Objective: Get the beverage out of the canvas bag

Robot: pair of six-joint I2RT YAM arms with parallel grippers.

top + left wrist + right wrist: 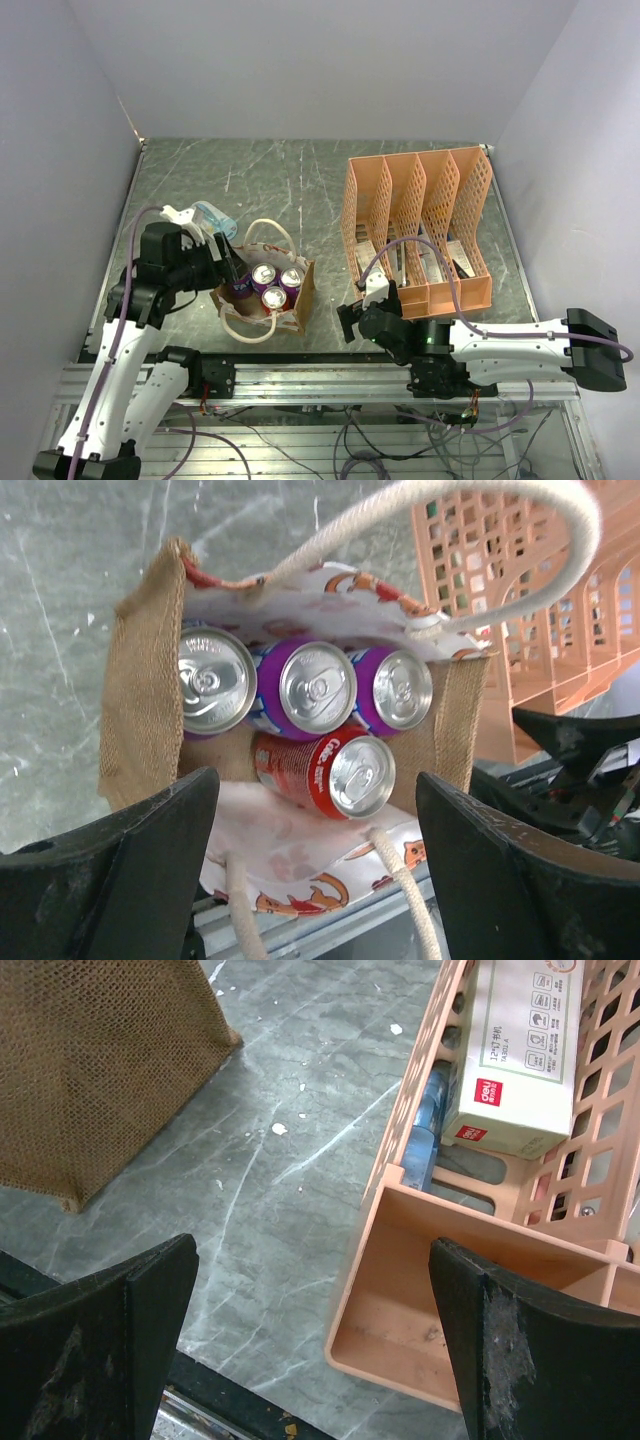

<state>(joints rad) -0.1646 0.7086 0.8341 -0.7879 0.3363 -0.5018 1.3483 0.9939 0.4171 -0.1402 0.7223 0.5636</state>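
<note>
My left gripper will move right in the top view and down around the red can's silver top, which is below it.
The tan canvas bag (290, 310) stands open near the table's front edge, with cream handles and a cat-print lining (300, 850). Inside it stand three purple cans (316, 688) in a row. A red cola can (325, 767) leans tilted in front of them. My left gripper (237, 280) hangs over the bag's left rim. In the left wrist view it (318, 880) is open and empty, above the bag's near side and the red can. My right gripper (352, 318) is open and empty, low over the table between the bag (100, 1060) and the rack, as its wrist view (320, 1360) shows.
An orange plastic file rack (420, 225) stands right of the bag and holds a white box (520, 1050) and other small items. Its front corner (440, 1290) lies close under my right gripper. A clear bluish object (212, 216) lies behind my left wrist. Walls enclose the table.
</note>
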